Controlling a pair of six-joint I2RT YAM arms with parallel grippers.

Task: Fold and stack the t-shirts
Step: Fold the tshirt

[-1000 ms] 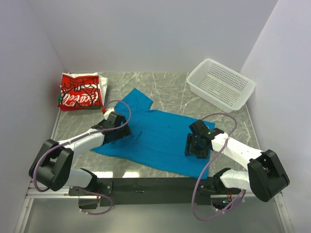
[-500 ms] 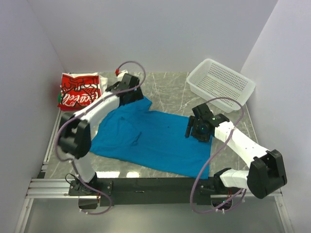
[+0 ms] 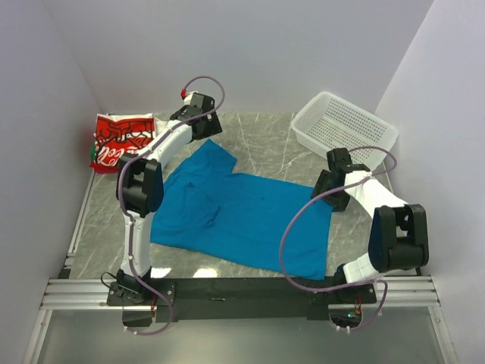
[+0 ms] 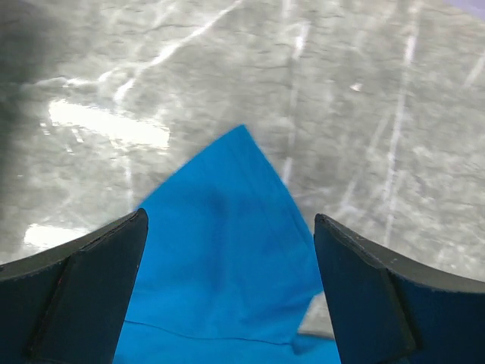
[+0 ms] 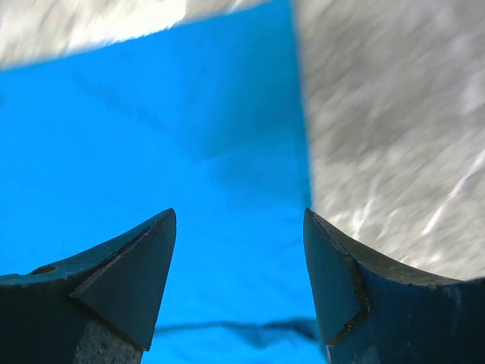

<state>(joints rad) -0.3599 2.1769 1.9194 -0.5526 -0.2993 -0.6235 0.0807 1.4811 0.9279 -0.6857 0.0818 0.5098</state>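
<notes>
The blue shirt's far corner [image 5: 285, 7] by the basket lies below the right gripper and outward of it, so the gripper should move outward and down next to pinch that corner.
A bright-blue t-shirt [image 3: 242, 212] lies spread, partly folded, on the grey marble table [image 3: 265, 133]. My left gripper [image 3: 203, 133] hangs open over the shirt's far sleeve. In the left wrist view the sleeve's tip [image 4: 220, 250] lies between the open gripper [image 4: 229, 220] fingers, untouched. My right gripper [image 3: 333, 189] is open above the shirt's right edge. In the right wrist view blue cloth [image 5: 151, 152] fills the gap of that gripper [image 5: 239, 214], with its hem below. A folded red-and-white t-shirt [image 3: 121, 140] with white script lies at the far left.
A white perforated basket [image 3: 345, 130] stands at the far right corner. White walls close in the table on three sides. Bare marble [image 5: 394, 136] shows right of the blue shirt's edge.
My left arm swung from the shirt's near-left part out to its far sleeve. My right arm moved from the shirt's right part to its right edge. The shirt's left side still lies rumpled.
</notes>
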